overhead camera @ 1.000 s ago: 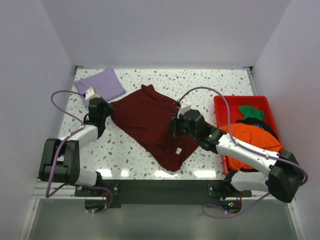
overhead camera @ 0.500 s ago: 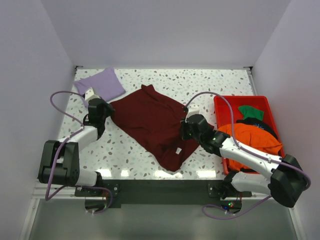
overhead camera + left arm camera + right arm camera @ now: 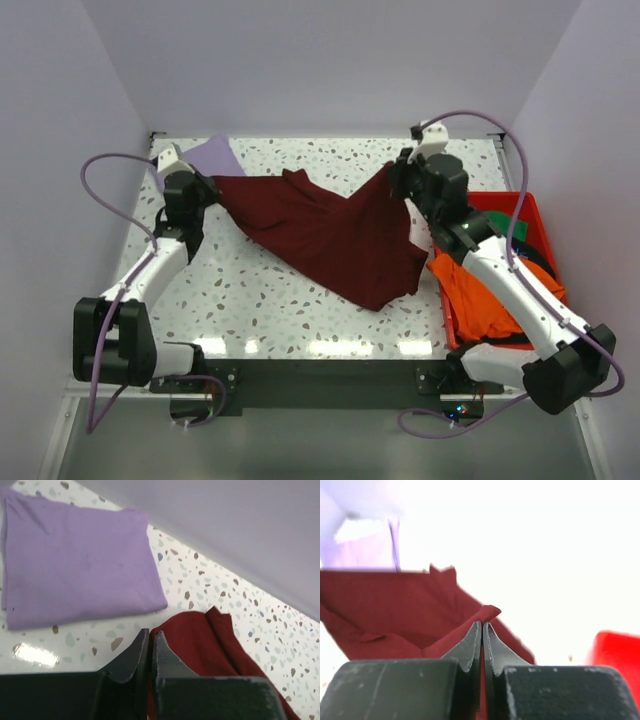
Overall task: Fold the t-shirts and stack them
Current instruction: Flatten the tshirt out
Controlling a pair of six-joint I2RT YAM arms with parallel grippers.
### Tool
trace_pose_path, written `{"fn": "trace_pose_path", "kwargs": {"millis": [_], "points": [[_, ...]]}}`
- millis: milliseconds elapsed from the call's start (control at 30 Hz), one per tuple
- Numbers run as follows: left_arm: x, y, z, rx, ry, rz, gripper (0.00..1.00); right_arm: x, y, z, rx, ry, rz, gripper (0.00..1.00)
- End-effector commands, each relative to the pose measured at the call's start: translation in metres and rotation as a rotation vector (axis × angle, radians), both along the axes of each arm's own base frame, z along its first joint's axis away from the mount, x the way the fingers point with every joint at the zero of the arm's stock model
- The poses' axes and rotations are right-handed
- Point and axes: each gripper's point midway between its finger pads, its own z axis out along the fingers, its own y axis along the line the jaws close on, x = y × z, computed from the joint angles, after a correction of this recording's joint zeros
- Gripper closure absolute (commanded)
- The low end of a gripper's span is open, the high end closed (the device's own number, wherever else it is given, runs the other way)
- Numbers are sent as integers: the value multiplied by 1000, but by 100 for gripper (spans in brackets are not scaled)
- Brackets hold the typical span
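My left gripper lifts next, then lowers outward over the lavender t-shirt's near edge, which lies outward of my gripper, and releases the maroon t-shirt's corner.
The dark maroon t-shirt is stretched across the table between my two grippers, its lower part draped toward the front. My left gripper is shut on its left corner next to the folded lavender t-shirt, which also shows in the left wrist view. My right gripper is shut on the shirt's right edge and holds it raised near the back right. Orange, green and black shirts lie in the bin.
A red plastic bin stands at the right edge of the speckled table. White walls close in the back and both sides. My right arm reaches over the bin's left rim.
My right gripper has lifted the maroon shirt's edge and carried it from the table's middle to the back right. My left gripper rose with its corner. The shirt is now spread wide.
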Motion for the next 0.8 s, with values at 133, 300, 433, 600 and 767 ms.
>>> {"fn": "trace_pose_path", "kwargs": {"millis": [133, 300, 433, 600, 767], "points": [[13, 10, 119, 67, -163, 13, 100, 13, -25, 149, -10, -297, 10, 100], [-28, 15, 206, 81, -322, 23, 100, -24, -43, 235, 4, -466, 12, 100], [-65, 14, 251, 95, -405, 0, 100, -76, -52, 290, 45, -593, 74, 100], [-123, 17, 302, 103, -525, 5, 100, -142, -64, 337, 99, -724, 147, 100], [-175, 16, 346, 100, -651, -13, 100, -192, -73, 374, 126, -824, 210, 100]]}}
